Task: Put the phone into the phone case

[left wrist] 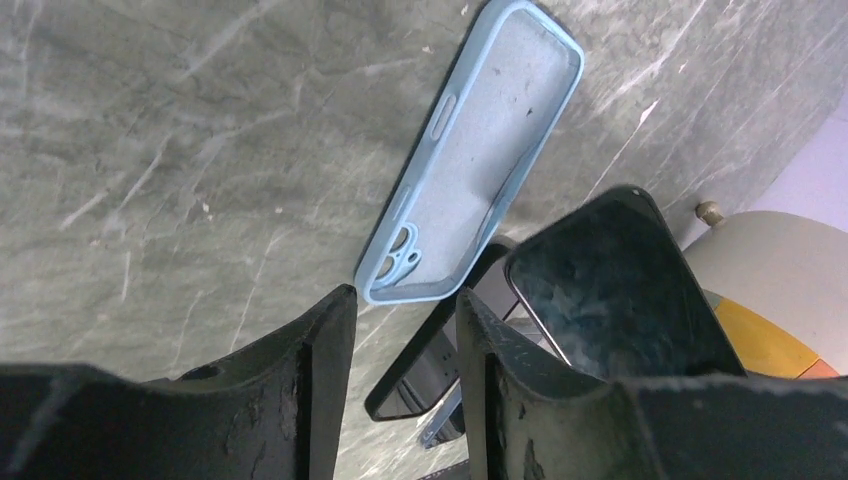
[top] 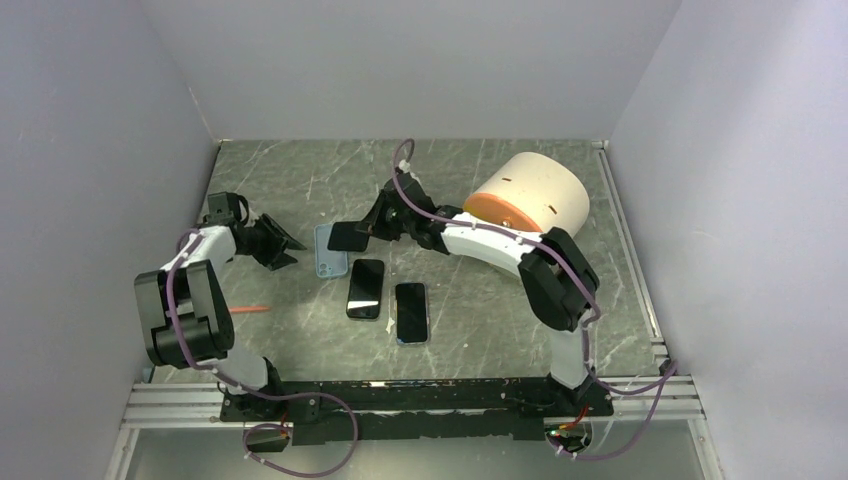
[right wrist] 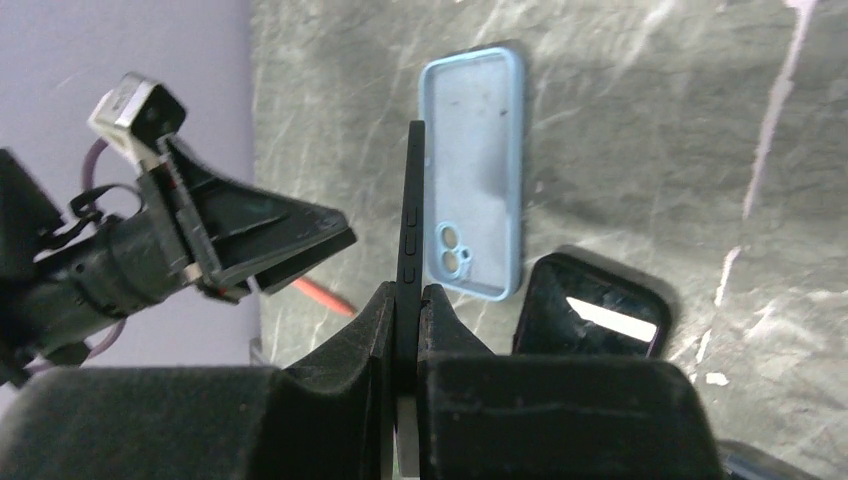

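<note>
The phone case is open and empty. I should next lower the phone in my right gripper to the left in the top view and let it go on top of the phone case [top: 331, 260] [right wrist: 472, 165].
The light blue phone case [top: 330, 252] lies open side up on the table, camera cutout toward the near side [left wrist: 470, 160] [right wrist: 472, 170]. My right gripper [top: 362, 233] [right wrist: 408, 290] is shut on a black phone [top: 346, 236] [right wrist: 411, 210], held slanted over the case's right side; in the left wrist view the phone [left wrist: 615, 290] hangs beside the case. My left gripper [top: 285, 248] [left wrist: 405, 293] hovers left of the case with its jaws apart and nothing between them.
Two more black phones [top: 366, 288] [top: 411, 312] lie face up just in front of the case. A beige cylinder with an orange face [top: 528, 195] stands at the back right. A red pen [top: 250, 309] lies near the left arm. Grey walls enclose the table.
</note>
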You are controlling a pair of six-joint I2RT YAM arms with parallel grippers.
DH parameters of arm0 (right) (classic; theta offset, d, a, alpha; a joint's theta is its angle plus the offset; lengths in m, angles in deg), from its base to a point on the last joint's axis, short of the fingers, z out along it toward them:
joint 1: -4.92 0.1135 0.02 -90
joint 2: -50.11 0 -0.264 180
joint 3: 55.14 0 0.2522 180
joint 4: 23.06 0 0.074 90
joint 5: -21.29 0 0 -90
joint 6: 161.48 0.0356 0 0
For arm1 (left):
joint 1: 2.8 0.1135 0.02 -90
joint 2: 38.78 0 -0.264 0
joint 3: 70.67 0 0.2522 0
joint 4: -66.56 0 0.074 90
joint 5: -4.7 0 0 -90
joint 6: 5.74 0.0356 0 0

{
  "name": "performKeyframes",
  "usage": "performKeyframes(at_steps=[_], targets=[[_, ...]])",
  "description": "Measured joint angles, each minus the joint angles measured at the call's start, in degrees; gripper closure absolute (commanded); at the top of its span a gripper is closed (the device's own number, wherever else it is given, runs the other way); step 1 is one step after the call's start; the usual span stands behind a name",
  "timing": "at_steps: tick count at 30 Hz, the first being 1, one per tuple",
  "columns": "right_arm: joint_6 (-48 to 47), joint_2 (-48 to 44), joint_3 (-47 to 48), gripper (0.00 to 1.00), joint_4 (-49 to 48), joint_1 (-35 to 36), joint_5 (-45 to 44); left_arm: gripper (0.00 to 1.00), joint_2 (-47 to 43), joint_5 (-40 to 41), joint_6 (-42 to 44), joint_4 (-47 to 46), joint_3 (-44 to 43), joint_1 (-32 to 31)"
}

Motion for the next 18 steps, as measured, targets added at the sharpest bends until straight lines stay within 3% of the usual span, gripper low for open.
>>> performKeyframes(at_steps=[18], targets=[[3.5,8.5,4.3,0.99,-3.0,0.3,-11.1,0.6,9.4,-7.2,-0.6,-8.1,0.7,-0.3]])
